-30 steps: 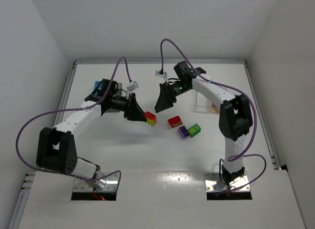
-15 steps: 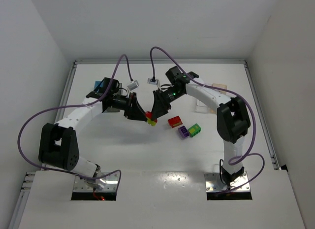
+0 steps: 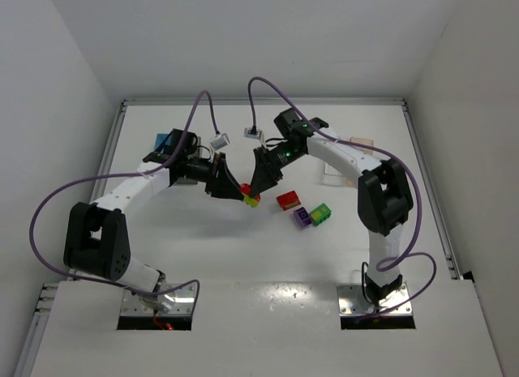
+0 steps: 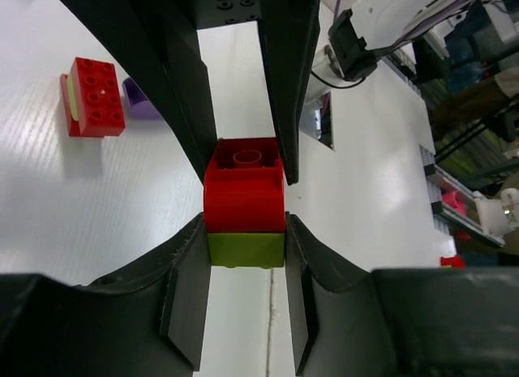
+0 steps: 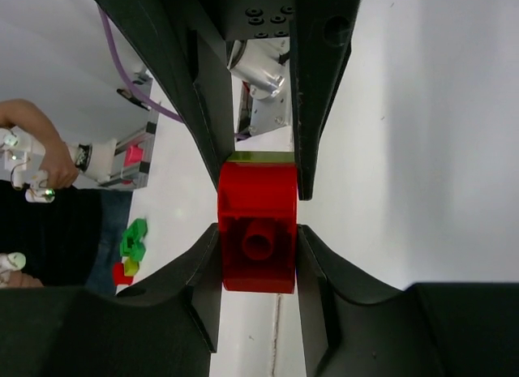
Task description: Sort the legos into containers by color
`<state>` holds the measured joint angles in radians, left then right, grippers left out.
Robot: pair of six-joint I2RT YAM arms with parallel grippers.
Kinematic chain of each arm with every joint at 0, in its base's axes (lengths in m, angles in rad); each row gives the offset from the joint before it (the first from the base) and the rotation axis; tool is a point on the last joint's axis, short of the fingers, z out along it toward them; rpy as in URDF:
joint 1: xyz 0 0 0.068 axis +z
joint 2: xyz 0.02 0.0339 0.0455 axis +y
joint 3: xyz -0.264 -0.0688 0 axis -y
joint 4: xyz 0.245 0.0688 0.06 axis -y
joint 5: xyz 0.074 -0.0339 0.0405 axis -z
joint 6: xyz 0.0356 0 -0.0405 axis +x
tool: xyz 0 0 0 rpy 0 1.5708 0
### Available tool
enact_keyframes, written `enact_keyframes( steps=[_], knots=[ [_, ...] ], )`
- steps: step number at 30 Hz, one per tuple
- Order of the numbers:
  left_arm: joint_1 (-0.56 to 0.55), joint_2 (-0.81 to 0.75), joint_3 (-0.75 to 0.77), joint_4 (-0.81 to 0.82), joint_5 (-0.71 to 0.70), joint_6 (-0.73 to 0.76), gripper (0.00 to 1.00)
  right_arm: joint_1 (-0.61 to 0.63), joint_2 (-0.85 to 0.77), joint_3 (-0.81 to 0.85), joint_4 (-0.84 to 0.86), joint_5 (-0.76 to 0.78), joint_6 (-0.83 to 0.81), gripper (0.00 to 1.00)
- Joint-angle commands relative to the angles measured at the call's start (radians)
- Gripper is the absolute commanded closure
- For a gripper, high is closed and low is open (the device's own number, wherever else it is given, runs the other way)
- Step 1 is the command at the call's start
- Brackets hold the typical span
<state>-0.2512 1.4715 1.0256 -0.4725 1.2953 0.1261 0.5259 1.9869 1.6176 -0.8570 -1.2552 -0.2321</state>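
My left gripper holds the yellow-green brick [image 3: 252,201] and will next pull it outward, to the gripper's left in the top view. It will let go inside the light blue container [image 3: 165,140], which is that way.
A small clump of legos, a red brick [image 3: 246,188] stuck to a yellow-green brick [image 3: 252,201], hangs above the table's middle between both grippers. My left gripper [image 4: 246,249] is shut on the yellow-green brick [image 4: 246,249]. Facing it, my right gripper [image 5: 258,246] is shut on the red brick [image 5: 258,231]. In the top view the left gripper [image 3: 240,196] and the right gripper [image 3: 258,188] meet tip to tip at the clump. A light blue container [image 3: 165,140] sits behind the left arm.
On the table to the right of the clump lie a red lego [image 3: 288,200], a purple lego [image 3: 302,217] and a green-and-yellow lego [image 3: 320,214]. A clear bin [image 3: 331,173] and a tan bin [image 3: 362,139] are partly hidden behind the right arm.
My right gripper swung left to the clump held by the left gripper and shut on its red brick. The left arm shifted slightly.
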Motion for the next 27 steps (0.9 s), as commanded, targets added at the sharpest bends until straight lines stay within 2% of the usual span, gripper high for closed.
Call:
enact_keyframes(
  steps=[1, 10, 13, 16, 17, 20, 21, 25, 27],
  knots=[
    [-0.022, -0.039, -0.05, 0.0, -0.007, 0.063, 0.86, -0.081, -0.043, 0.068, 0.082, -0.084, 0.049, 0.95],
    [-0.049, -0.057, -0.059, 0.0, -0.03, 0.063, 0.86, -0.256, -0.063, 0.13, 0.148, -0.095, 0.135, 0.95],
    [0.005, -0.079, -0.009, -0.026, -0.082, 0.072, 0.86, -0.299, -0.101, 0.09, 0.148, -0.056, 0.126, 0.95],
    [0.087, -0.129, 0.034, -0.006, -0.249, 0.031, 0.86, -0.329, -0.16, -0.002, 0.187, 0.042, 0.14, 0.95],
    [0.099, -0.151, 0.034, 0.023, -0.398, -0.006, 0.86, -0.343, -0.177, -0.024, 0.212, 0.11, 0.164, 0.95],
    [0.138, -0.249, -0.002, 0.118, -0.641, -0.116, 0.86, -0.343, -0.236, -0.123, 0.358, 0.19, 0.275, 0.95],
    [0.15, -0.258, -0.002, 0.148, -0.806, -0.135, 0.86, -0.343, -0.25, -0.136, 0.381, 0.207, 0.295, 0.95],
    [0.202, -0.214, -0.002, 0.149, -1.058, -0.155, 0.86, -0.343, -0.261, -0.136, 0.381, 0.249, 0.315, 0.95],
    [0.253, -0.189, 0.024, 0.14, -1.109, -0.164, 0.86, -0.343, -0.261, -0.136, 0.392, 0.267, 0.326, 0.95]
  ],
)
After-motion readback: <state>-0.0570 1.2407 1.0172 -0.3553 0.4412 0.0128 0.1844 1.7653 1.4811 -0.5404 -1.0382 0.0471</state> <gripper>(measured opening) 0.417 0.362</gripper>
